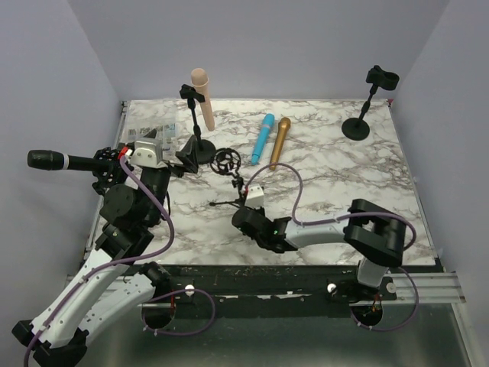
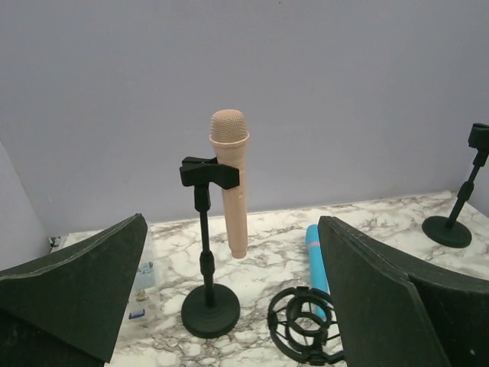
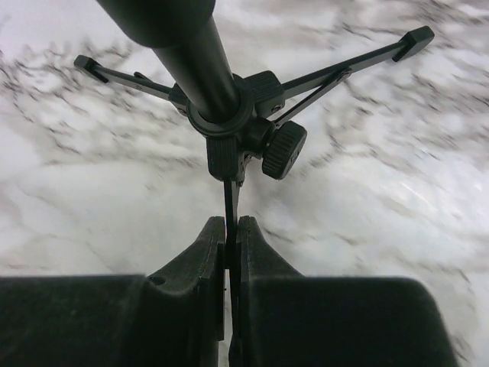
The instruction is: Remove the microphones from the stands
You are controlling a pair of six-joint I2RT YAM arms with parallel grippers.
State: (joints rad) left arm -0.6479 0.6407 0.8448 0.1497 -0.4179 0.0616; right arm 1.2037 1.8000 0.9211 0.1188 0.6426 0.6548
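Note:
The robot should next carry the tripod in its right gripper outward, to the gripper's right in the top view, and release it on the clear marble by the empty clip stand.
A peach microphone (image 1: 203, 98) (image 2: 233, 180) stands upright in the clip of a black round-base stand (image 1: 198, 142) (image 2: 207, 306) at the back left of the marble table. My left gripper (image 1: 186, 155) (image 2: 233, 229) is open just in front of that stand, with the stand and microphone framed between its fingers and touching neither. My right gripper (image 1: 243, 214) (image 3: 231, 223) is shut on one thin leg of a small black tripod stand (image 1: 233, 191) (image 3: 229, 115) at mid-table. That tripod carries an empty shock mount (image 1: 227, 160) (image 2: 306, 325).
A blue microphone (image 1: 263, 138) (image 2: 315, 260) and a gold microphone (image 1: 280, 141) lie side by side at mid-back. An empty clip stand (image 1: 365, 107) (image 2: 462, 206) is at the back right. A black microphone (image 1: 47, 160) juts out beside my left arm. Small clear packets (image 1: 157, 131) lie back left.

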